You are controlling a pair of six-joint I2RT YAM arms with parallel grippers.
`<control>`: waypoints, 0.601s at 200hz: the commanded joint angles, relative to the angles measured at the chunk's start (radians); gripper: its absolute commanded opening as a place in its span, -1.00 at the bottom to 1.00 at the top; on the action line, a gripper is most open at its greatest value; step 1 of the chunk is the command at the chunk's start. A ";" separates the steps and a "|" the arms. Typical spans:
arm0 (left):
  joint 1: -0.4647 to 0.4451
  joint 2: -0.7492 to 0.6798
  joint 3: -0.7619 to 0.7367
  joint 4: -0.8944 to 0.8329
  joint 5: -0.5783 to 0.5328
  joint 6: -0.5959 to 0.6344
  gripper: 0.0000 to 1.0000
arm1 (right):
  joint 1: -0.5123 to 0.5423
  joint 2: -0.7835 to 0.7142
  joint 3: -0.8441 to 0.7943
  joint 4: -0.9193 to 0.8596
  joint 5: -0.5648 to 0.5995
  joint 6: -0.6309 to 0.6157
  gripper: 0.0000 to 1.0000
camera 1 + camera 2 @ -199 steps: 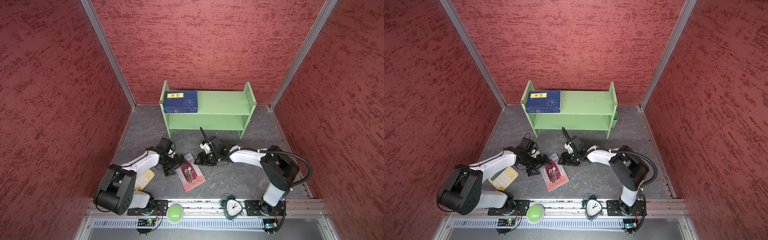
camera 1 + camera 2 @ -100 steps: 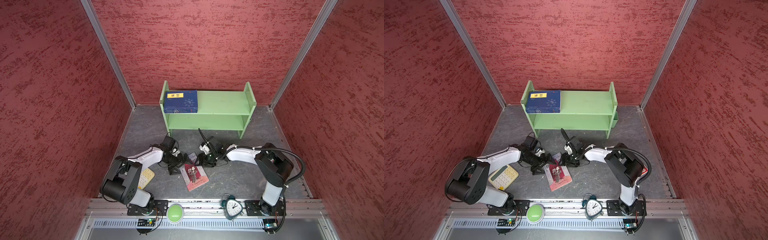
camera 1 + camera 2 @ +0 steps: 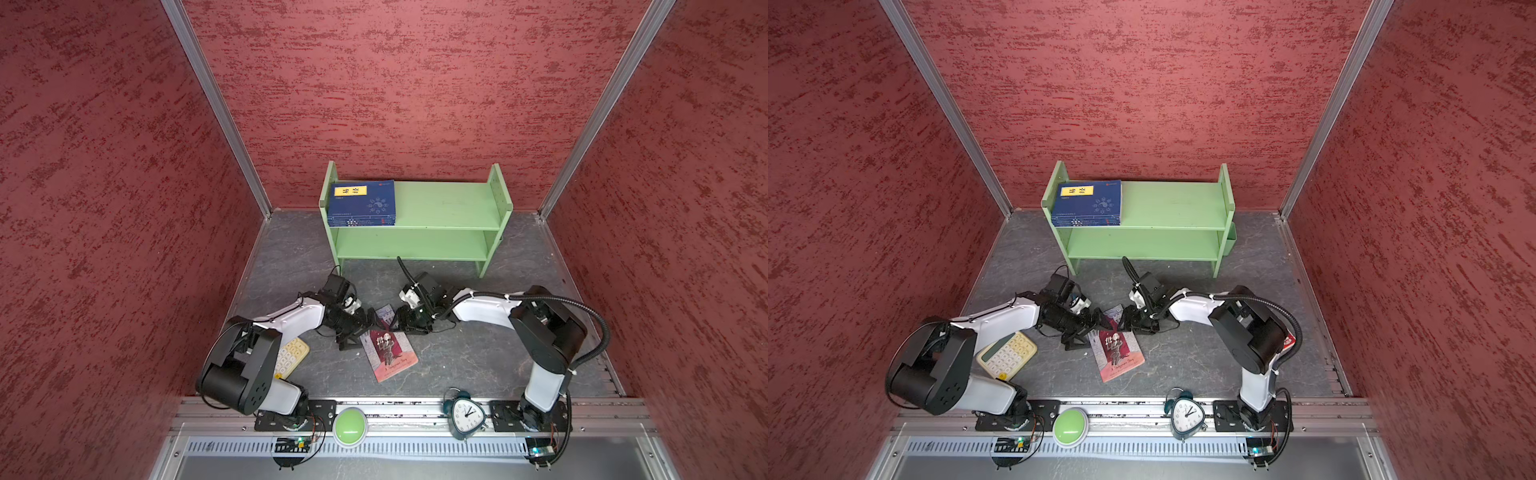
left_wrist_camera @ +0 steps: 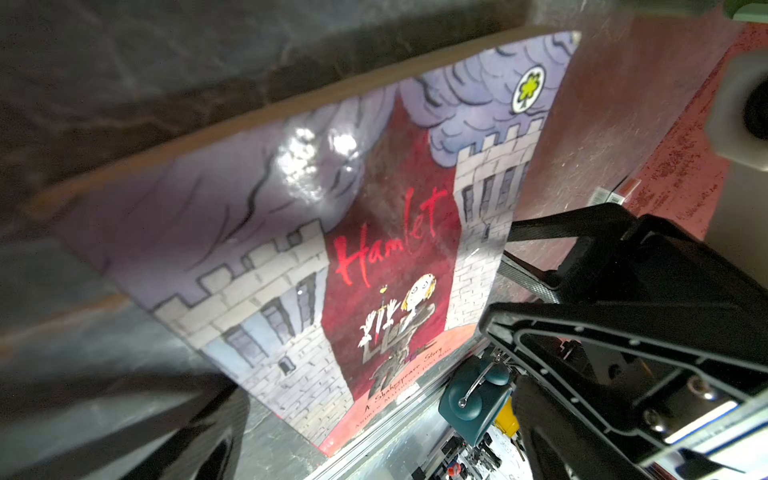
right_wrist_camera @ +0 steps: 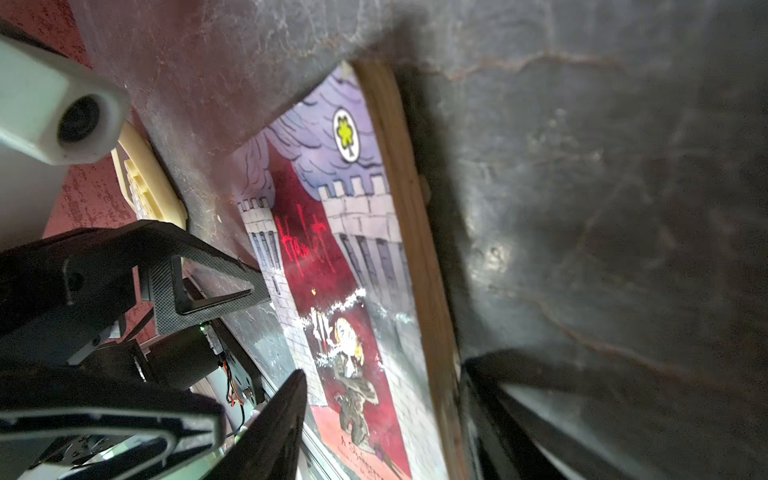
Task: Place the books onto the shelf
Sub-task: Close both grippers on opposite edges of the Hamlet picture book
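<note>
The left gripper will next stay low beside the book's cover and bring both spread fingers onto the book's spine edge (image 3: 364, 344) (image 4: 268, 406), because that edge is between them.
The red-pink illustrated book (image 3: 392, 357) (image 3: 1119, 357) lies flat on the grey floor. My left gripper (image 3: 365, 330) (image 3: 1096, 328) (image 4: 374, 399) stands wide open at the book's left side, holding nothing. My right gripper (image 3: 399, 322) (image 3: 1123, 322) (image 5: 384, 370) is at the book's far right corner, jaws apart. One finger (image 5: 278, 419) hangs over the cover (image 5: 353, 291), the other finger (image 5: 498, 399) sits past the page edge. A flat pile of navy-blue books (image 3: 361, 203) (image 3: 1088, 203) rests at the left end of the green shelf's (image 3: 444, 203) (image 3: 1171, 203) top tier.
A cream calculator (image 3: 293, 357) (image 3: 1007, 355) lies partly under my left arm. A teal alarm clock (image 3: 465, 413) (image 3: 1185, 415) and a green button (image 3: 350, 424) (image 3: 1070, 426) sit on the front rail. Red walls enclose the floor on three sides.
Both grippers have closed in on the red-pink book's far end from either side. The book has shifted slightly to the right.
</note>
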State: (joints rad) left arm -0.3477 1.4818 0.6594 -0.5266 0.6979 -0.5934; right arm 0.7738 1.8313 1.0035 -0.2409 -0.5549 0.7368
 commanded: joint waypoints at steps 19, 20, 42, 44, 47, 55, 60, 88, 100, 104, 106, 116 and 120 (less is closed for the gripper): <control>0.029 0.153 -0.001 0.081 -0.043 0.112 0.99 | 0.007 0.079 -0.063 0.003 0.019 0.037 0.20; 0.031 0.154 0.000 0.084 -0.038 0.114 0.99 | 0.007 0.079 -0.063 0.005 0.020 0.036 0.20; 0.057 0.125 -0.008 0.120 -0.008 0.127 0.99 | 0.007 0.082 -0.064 0.008 0.028 0.044 0.19; 0.060 0.119 -0.013 0.122 -0.006 0.125 1.00 | 0.007 0.082 -0.063 0.007 0.032 0.046 0.19; 0.061 0.103 -0.023 0.130 -0.005 0.122 1.00 | 0.007 0.082 -0.063 0.006 0.034 0.045 0.19; 0.063 0.063 -0.044 0.144 -0.003 0.117 1.00 | 0.007 0.079 -0.063 0.005 0.039 0.047 0.19; 0.063 0.041 -0.056 0.152 0.005 0.114 0.99 | 0.007 0.078 -0.063 0.010 0.039 0.050 0.19; 0.062 0.006 -0.066 0.188 0.040 0.089 0.99 | 0.007 0.093 -0.047 0.015 0.038 0.056 0.19; 0.064 0.009 -0.065 0.202 0.044 0.091 0.99 | 0.007 0.104 -0.042 0.024 0.035 0.061 0.19; 0.064 0.008 -0.065 0.205 0.042 0.090 0.99 | 0.008 0.104 -0.041 0.025 0.035 0.061 0.19; 0.064 0.008 -0.065 0.207 0.041 0.090 0.99 | 0.007 0.106 -0.040 0.025 0.036 0.062 0.19; 0.067 0.003 -0.065 0.216 0.044 0.084 1.00 | 0.007 0.108 -0.038 0.023 0.039 0.062 0.18; 0.068 0.000 -0.067 0.224 0.049 0.080 1.00 | 0.007 0.108 -0.038 0.023 0.042 0.063 0.18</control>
State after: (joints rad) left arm -0.2813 1.4715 0.6117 -0.4057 0.8249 -0.5365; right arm 0.7643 1.8503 0.9966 -0.1772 -0.5888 0.7845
